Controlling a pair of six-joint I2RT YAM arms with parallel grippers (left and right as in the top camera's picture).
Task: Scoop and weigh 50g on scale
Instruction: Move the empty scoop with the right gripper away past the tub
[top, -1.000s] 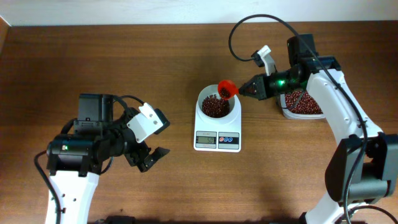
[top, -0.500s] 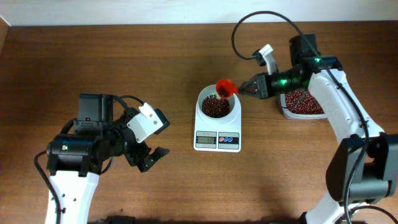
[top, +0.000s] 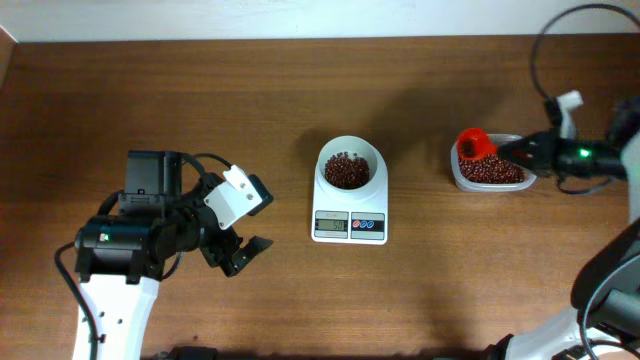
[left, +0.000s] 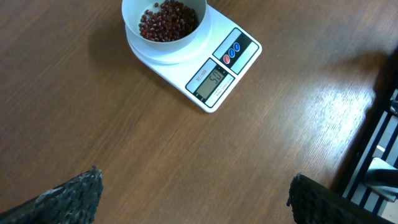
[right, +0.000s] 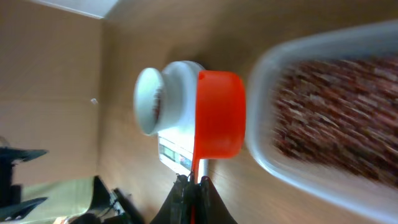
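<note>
The right gripper crosses the tub next, then goes back and down and lays the scoop on bare wood nearer me, as the bowl (top: 327, 158) already holds its beans (top: 347, 172).
The white scale (top: 349, 226) stands mid-table, and its round bowl (top: 327, 158) holds a heap of dark reddish-brown beans (top: 347, 172). Well to the right, my right gripper (top: 508, 151) is shut on the handle of an orange-red scoop (top: 473, 145), which hangs over the left end of a clear tub (top: 455, 178). In the right wrist view the scoop (right: 219, 115) sits between bowl (right: 149, 99) and tub (right: 267, 149), with its handle running into the gripper (right: 194, 183). My left gripper (top: 250, 222) stands open left of the scale. Its view shows the scale (left: 211, 74), beans (left: 166, 18) and bare wood between the fingers (left: 74, 196).
The clear tub holds more reddish-brown beans (top: 490, 170) and sits right of the scale. The left arm's body (top: 130, 240) occupies the front left of the brown wooden table (top: 200, 100). A pale wall edge runs along the back.
My right arm has swung right, carrying the scoop from above the scale's bowl to over the tub's left end. The left arm has not moved.
</note>
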